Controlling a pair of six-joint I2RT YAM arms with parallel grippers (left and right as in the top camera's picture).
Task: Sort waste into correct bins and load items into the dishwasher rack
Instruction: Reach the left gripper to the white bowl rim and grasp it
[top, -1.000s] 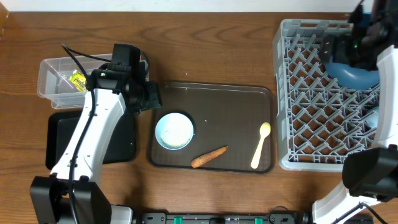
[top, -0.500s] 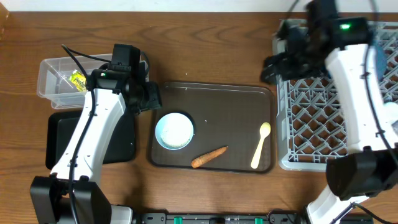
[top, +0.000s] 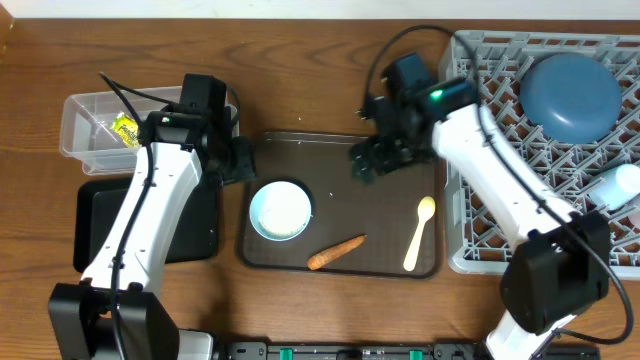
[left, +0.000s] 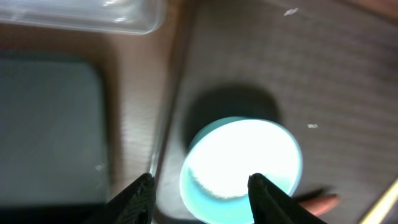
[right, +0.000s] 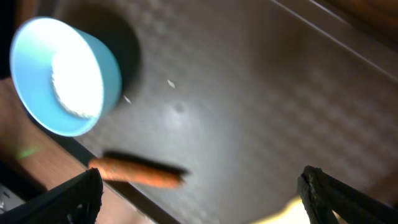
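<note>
I should next move my left gripper to the right in the overhead view and lower it onto the bowl's rim facing the tray's middle, since bare tray leaves room there.
A pale-blue bowl holding white rice-like bits sits at the left of the brown tray. An orange carrot piece and a cream spoon lie near the tray's front. My left gripper hovers open over the tray's left edge. In its wrist view the bowl lies below its gripper, untouched. My right gripper hangs open above the tray's middle, with the carrot and the bowl beneath it. The dark-blue plate rests in the dishwasher rack.
A clear tub at the far left holds a yellow-green wrapper. The black tray lies in front of it, partly under my left arm. A white cup sits at the rack's right edge.
My right arm has swung left from over the rack to above the brown tray, uncovering the dark-blue plate in the rack. The left arm has not moved.
</note>
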